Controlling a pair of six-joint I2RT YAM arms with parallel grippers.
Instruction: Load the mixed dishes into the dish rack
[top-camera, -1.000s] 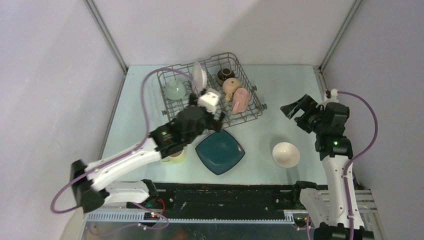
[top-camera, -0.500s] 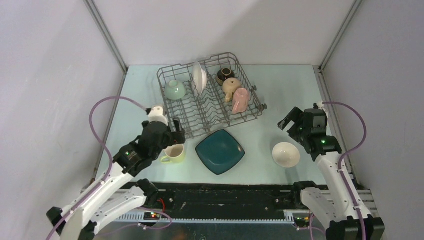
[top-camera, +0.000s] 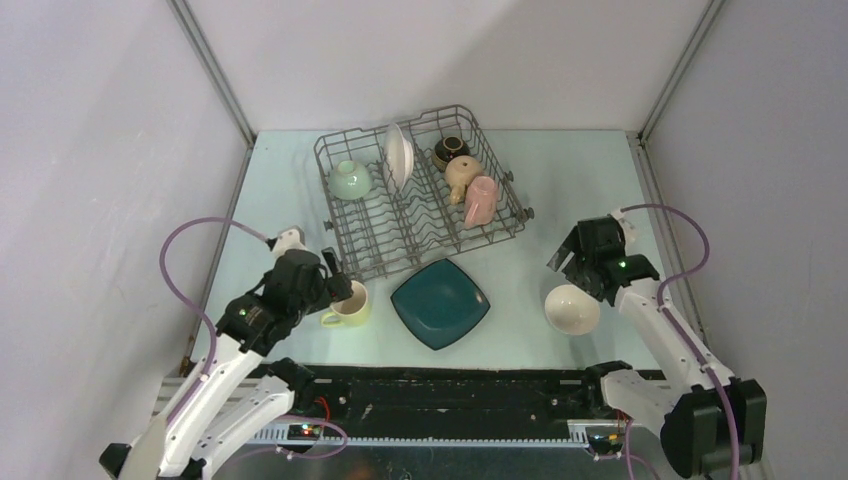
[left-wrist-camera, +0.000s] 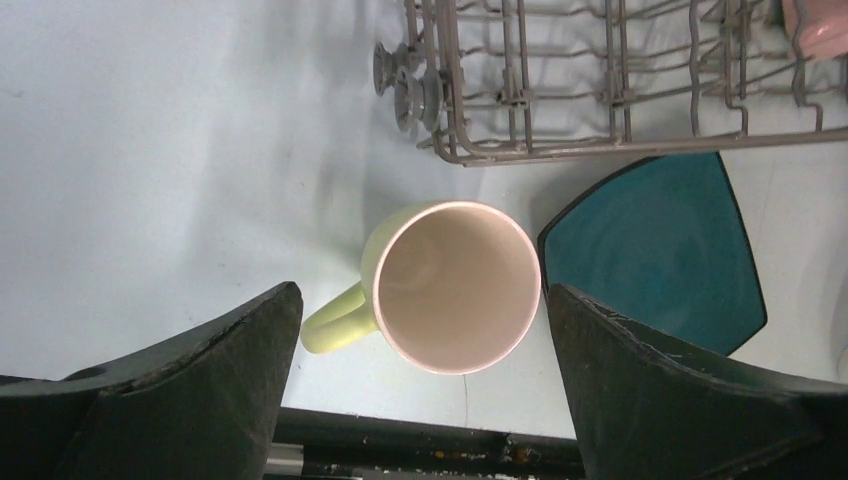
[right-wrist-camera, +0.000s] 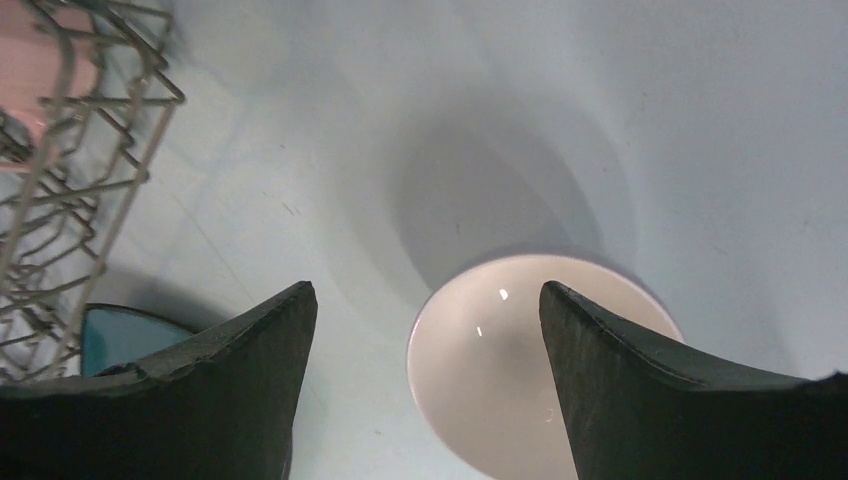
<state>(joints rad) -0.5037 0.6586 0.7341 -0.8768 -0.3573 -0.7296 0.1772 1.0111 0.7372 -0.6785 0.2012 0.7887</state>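
My left gripper lowers and shifts onto the handle side of the yellow mug's rim (top-camera: 337, 310) (left-wrist-camera: 377, 295) next.
The dish rack (top-camera: 425, 225) holds a pale green bowl (top-camera: 351, 180), a white plate (top-camera: 398, 158), a brown bowl (top-camera: 450, 150), a tan mug (top-camera: 462, 175) and a pink mug (top-camera: 481, 199). On the table in front of it stand a yellow mug (top-camera: 349, 306), a dark teal square plate (top-camera: 440, 302) and a white bowl (top-camera: 572, 308). My left gripper (top-camera: 340, 285) hangs open above the yellow mug (left-wrist-camera: 455, 287), whose handle points left. My right gripper (top-camera: 562, 262) is open just above the far rim of the white bowl (right-wrist-camera: 545, 360). Neither holds anything.
The rack's front corner (left-wrist-camera: 440, 150) lies just beyond the yellow mug, and the teal plate (left-wrist-camera: 660, 250) is close on the mug's right. The table's near edge (left-wrist-camera: 430, 440) is right in front of the mug. Grey walls enclose the table.
My left arm has drawn back from the rack and come down over the yellow mug. My right arm has swung in and down toward the white bowl, its jaws narrowing slightly.
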